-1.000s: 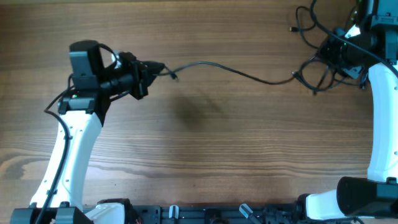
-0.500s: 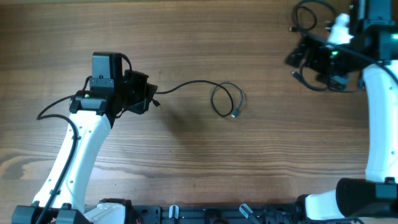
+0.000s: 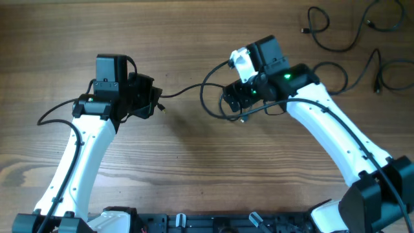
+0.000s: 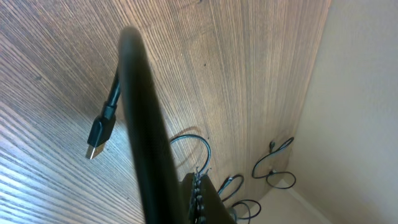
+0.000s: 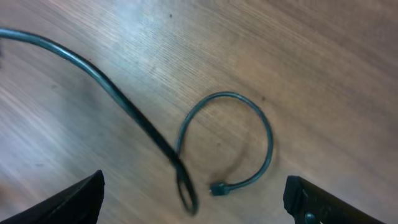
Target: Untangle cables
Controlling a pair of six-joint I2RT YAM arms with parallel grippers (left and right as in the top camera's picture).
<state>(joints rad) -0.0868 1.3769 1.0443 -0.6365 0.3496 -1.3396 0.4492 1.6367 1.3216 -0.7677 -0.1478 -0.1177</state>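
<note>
The black cable's tight bend point(image 5: 190, 203) is below, already between my right gripper's open fingers, so I should lower and close.
One thin black cable point(image 3: 194, 86) runs across the wooden table from my left gripper point(image 3: 157, 102) to a small loop under my right gripper point(image 3: 236, 103). The left gripper point(image 4: 198, 186) is shut on this cable near its plug end point(image 4: 96, 138), which hangs just past the fingers. The right gripper point(image 5: 193, 186) is open and hovers low over the cable's loop point(image 5: 268, 140), with the other plug point(image 5: 217, 186) lying between the spread fingers. It touches nothing.
Several other black cables lie as separate loose curves at the table's back right point(image 3: 323, 35), point(image 3: 388, 22), point(image 3: 381, 71). Some also show in the left wrist view point(image 4: 273, 165). The arm bases stand along the front edge.
The right arm has left the cables at the back right and swung to the middle, over the loop. The cable's far end came free and curled. The left arm has held still for the last half second.
</note>
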